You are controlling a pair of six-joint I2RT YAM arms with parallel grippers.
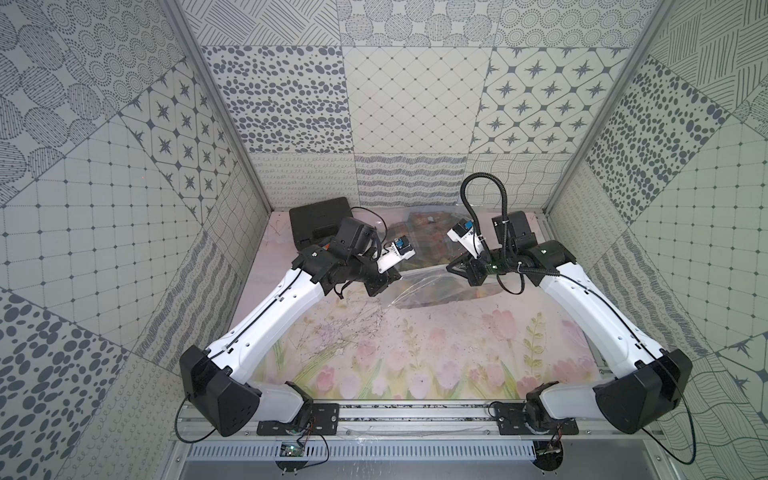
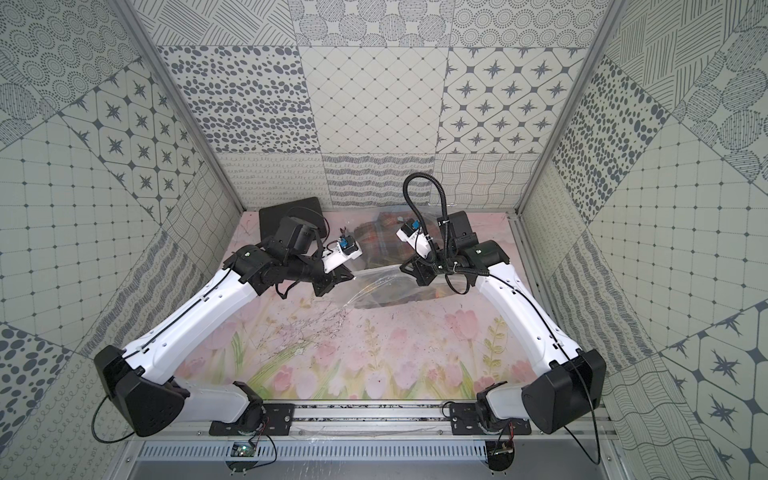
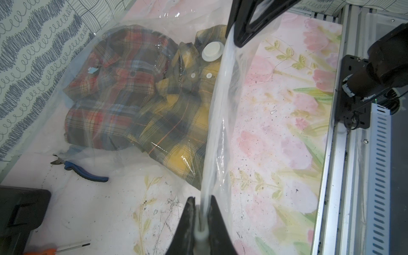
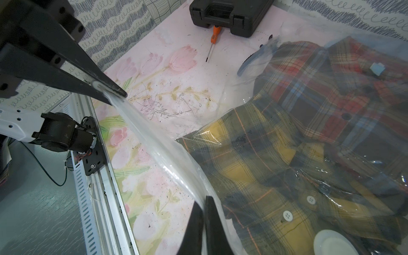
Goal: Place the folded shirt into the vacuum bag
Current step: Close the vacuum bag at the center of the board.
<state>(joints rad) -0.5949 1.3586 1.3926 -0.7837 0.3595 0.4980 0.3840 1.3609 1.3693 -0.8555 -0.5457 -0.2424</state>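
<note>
I will move my left gripper back and down toward the floral mat in front of both plaid shirts next and let go of the bag's edge, because the shirts are already inside the bag (image 1: 432, 286).
The clear vacuum bag (image 3: 110, 33) lies at the back of the table. Its white valve cap (image 3: 212, 51) rests over the shirts. Inside it, under the plastic, a yellow plaid folded shirt (image 3: 176, 123) lies beside a red plaid one (image 3: 114, 88). The bag's mouth edge (image 4: 154, 143) is lifted and stretched taut between the two grippers. My left gripper (image 3: 202, 198) is shut on one end of that edge, and my right gripper (image 4: 204, 198) is shut on the other. Both top views show the two grippers (image 1: 395, 277) (image 2: 403, 268) facing each other over the bag (image 1: 432, 286).
A black tool case (image 4: 229, 15) stands at the back left, with an orange-handled screwdriver (image 4: 213, 37) in front of it. Blue-handled pliers (image 3: 86, 171) lie partly under the bag. The floral mat (image 1: 415, 353) reaches to the metal rail (image 1: 415, 409) at the front.
</note>
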